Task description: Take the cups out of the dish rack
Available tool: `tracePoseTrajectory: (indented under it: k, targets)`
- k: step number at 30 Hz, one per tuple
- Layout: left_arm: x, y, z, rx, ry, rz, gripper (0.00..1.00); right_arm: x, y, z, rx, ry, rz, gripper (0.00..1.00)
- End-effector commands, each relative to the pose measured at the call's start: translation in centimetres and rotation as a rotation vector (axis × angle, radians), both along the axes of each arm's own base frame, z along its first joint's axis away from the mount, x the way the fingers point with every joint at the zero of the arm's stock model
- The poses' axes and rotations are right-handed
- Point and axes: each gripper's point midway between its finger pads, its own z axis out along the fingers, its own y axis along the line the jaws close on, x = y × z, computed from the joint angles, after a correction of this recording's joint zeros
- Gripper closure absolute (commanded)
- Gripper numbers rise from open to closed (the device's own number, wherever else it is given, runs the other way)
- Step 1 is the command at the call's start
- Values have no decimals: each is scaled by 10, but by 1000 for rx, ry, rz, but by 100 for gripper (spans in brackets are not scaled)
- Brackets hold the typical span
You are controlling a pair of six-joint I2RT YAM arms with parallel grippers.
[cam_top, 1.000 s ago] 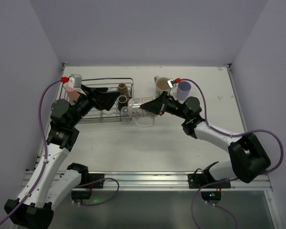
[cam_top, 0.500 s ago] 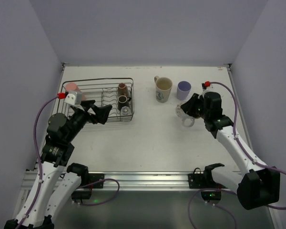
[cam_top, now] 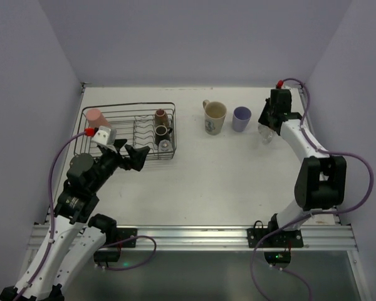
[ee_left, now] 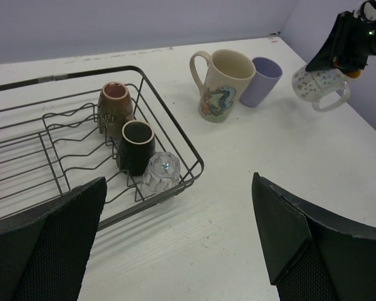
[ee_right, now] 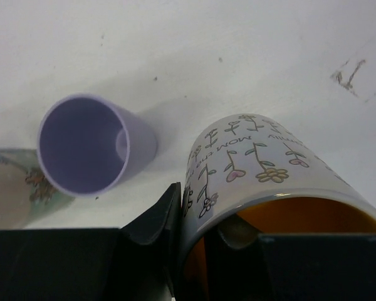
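Note:
My right gripper will next lower the pale mug toward the empty table beside the lavender tumbler (cam_top: 241, 118) and tilt the mug upright.
The dark wire dish rack (cam_top: 88, 143) sits at the far left and shows in the left wrist view (ee_left: 62, 164). In it are a salmon-pink tumbler (cam_top: 98, 117), a brown cup (cam_top: 160, 116), a black mug (cam_top: 161, 132) and a clear glass (cam_top: 166, 145). The cream printed mug (cam_top: 215, 117) and lavender tumbler (cam_top: 241, 118) stand on the table. My right gripper (cam_top: 269, 124) is shut on the rim of the pale mug with orange inside (ee_right: 272, 182), to the right of the lavender tumbler (ee_right: 91, 145). My left gripper (cam_top: 136, 155) is open and empty by the rack's near right corner.
The white table (cam_top: 207, 182) is walled at the back and both sides. The cream mug (ee_left: 222, 84) and lavender tumbler (ee_left: 262, 80) stand close together at the far middle. A dark scuff mark (ee_right: 348, 74) lies on the table beyond the held mug.
My right arm has carried the pale mug back and right, from mid-table to the far right beside the lavender tumbler. My left arm has drawn back toward the near side of the rack.

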Motion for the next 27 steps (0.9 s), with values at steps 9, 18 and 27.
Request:
tracePoseTrajectory:
  k: [9, 18, 27]
  targets:
    - [2, 0, -3, 40, 2, 14, 0, 86, -27, -7, -75, 16, 25, 100]
    - [12, 14, -11, 62, 33, 106, 0, 92, -24, -18, -55, 90, 31, 79]
    - [30, 50, -23, 81, 94, 318, 0, 76, -15, 31, -3, 9, 42, 36]
